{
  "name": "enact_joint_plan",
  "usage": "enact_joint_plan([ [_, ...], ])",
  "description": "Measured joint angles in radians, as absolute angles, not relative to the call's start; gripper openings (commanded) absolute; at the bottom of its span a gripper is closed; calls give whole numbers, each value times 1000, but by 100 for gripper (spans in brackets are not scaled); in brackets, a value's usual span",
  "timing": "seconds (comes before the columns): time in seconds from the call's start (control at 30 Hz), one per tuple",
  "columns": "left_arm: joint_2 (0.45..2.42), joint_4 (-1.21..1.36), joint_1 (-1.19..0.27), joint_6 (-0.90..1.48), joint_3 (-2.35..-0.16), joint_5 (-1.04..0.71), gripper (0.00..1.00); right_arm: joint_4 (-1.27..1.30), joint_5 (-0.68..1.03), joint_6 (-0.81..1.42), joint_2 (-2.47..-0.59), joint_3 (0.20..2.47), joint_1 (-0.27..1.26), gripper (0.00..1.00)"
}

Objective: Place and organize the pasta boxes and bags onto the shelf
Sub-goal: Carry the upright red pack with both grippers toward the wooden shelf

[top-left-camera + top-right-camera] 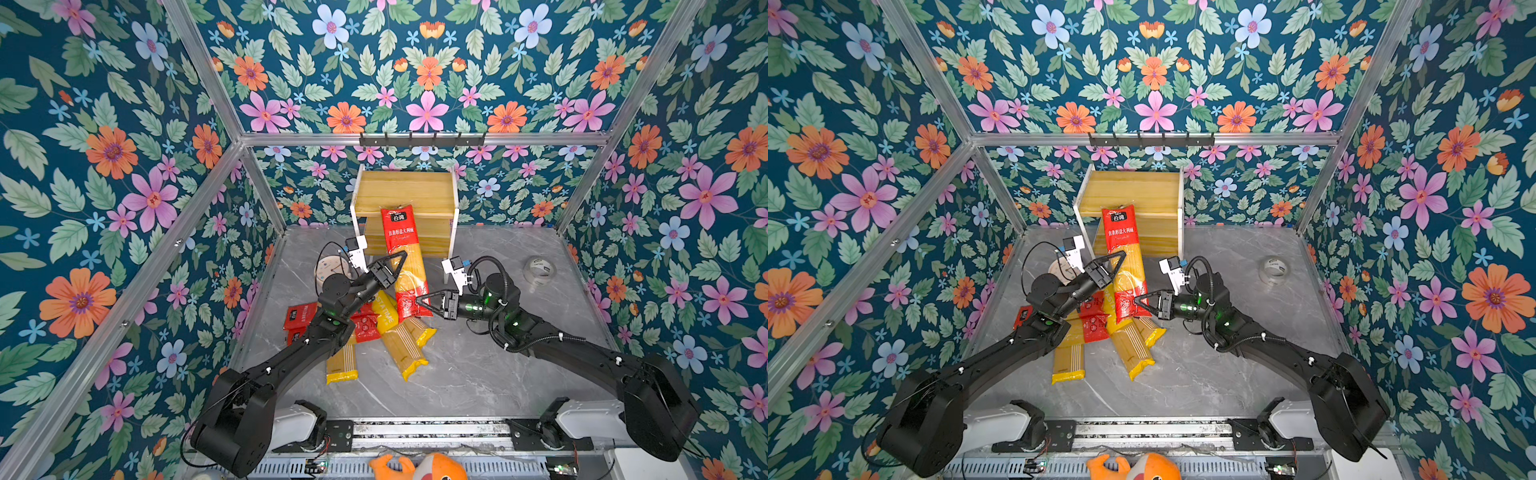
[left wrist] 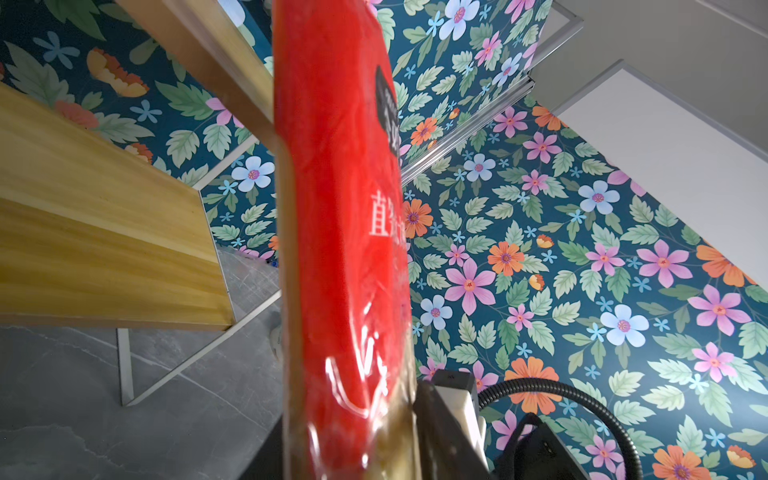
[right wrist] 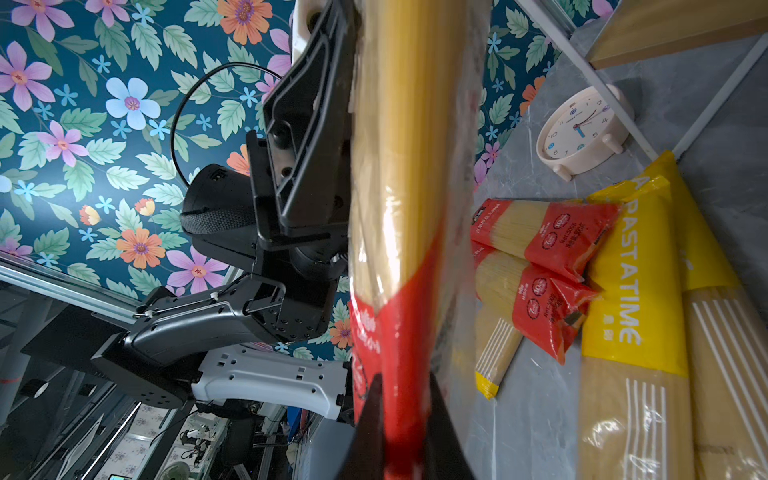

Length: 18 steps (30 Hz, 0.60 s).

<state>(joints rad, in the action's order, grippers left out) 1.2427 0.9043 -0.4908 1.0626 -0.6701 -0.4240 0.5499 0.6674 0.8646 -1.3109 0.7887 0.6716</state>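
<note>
I will move my right gripper up and outward to release the packet on the upper shelf board (image 1: 396, 192), since that bare board lies above and outward of the gripper.
A red-ended spaghetti packet (image 1: 405, 249) (image 1: 1125, 249) is held up in the air, its top red end in front of the shelf (image 1: 407, 191) (image 1: 1133, 187). My right gripper (image 1: 419, 302) (image 3: 401, 419) is shut on its lower red end. My left gripper (image 1: 401, 259) (image 2: 349, 436) straddles the clear middle of the packet (image 2: 345, 208); whether it presses there is unclear. Other packets lie heaped on the table under the left arm: yellow ones (image 1: 405, 349) (image 3: 631, 282) and red-ended ones (image 1: 301, 318) (image 3: 548, 232). Both shelf boards are bare.
A small round clock (image 1: 328, 270) (image 3: 582, 129) stands left of the shelf, behind my left gripper. A roll of clear tape (image 1: 539, 270) lies at the back right. A black hook rail (image 1: 422, 141) hangs above the shelf. An orange plush toy (image 1: 419, 467) sits at the front edge.
</note>
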Motion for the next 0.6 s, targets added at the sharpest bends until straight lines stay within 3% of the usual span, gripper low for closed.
enact_joint_plan([
  [0.33,1202,885,-413,1067,-713,-452,79,350,623,900,-1431,1111,667,0],
  [0.6,1044,714,-309,1092,-688,-418,81,128,562,1024,-1663,1485,597,0],
])
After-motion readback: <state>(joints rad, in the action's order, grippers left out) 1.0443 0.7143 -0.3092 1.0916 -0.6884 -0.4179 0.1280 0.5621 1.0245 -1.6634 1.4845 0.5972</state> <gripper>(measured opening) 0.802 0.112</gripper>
